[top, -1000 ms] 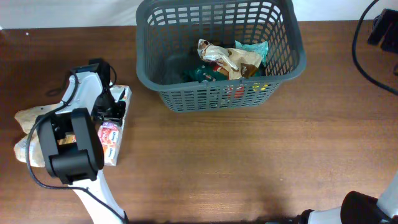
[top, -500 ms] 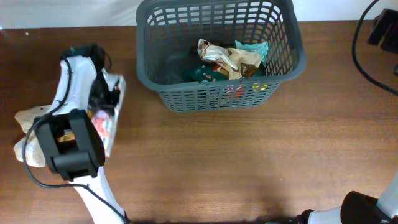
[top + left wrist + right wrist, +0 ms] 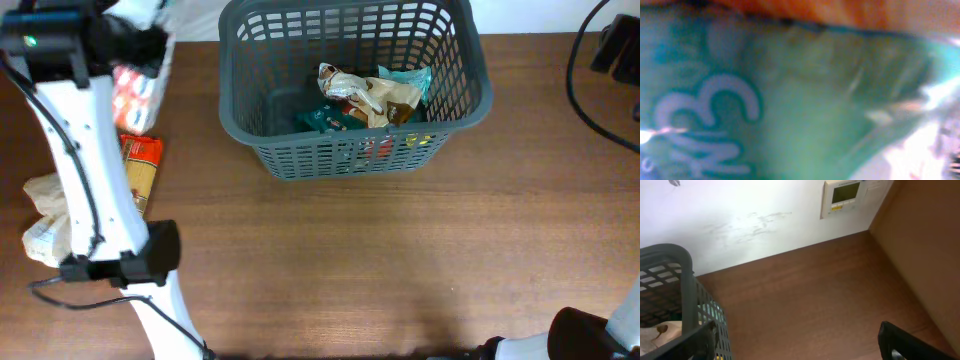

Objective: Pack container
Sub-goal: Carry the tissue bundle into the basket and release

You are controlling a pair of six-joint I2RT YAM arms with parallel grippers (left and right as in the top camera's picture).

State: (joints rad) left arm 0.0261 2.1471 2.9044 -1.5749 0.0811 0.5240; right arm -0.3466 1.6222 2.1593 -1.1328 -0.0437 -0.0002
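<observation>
My left gripper carries the clear packet to the right in the overhead view, over the basket's rim next. The basket's bare bottom shows beside the food packets (image 3: 365, 95) inside.
The dark grey basket (image 3: 455, 105) stands at the back middle of the table and holds several food packets (image 3: 365, 95). My left gripper (image 3: 140, 42) is raised high at the far left, beside the basket's left wall. It is shut on a clear packet with red and white print (image 3: 135, 88) that hangs below it. The left wrist view is filled by a blurred green packet (image 3: 790, 100), and the fingers are hidden. My right gripper (image 3: 800, 345) is open and empty, with the basket's corner (image 3: 682, 280) at its left.
An orange-red packet (image 3: 140, 172) lies on the table under the left arm. Crumpled beige bags (image 3: 42, 215) lie at the left edge. Black cables (image 3: 590, 70) run along the far right. A wall controller (image 3: 842, 195) hangs on the white wall.
My left gripper has lifted the packet off the table and moved it up and toward the back. An orange-red packet that lay under it now shows.
</observation>
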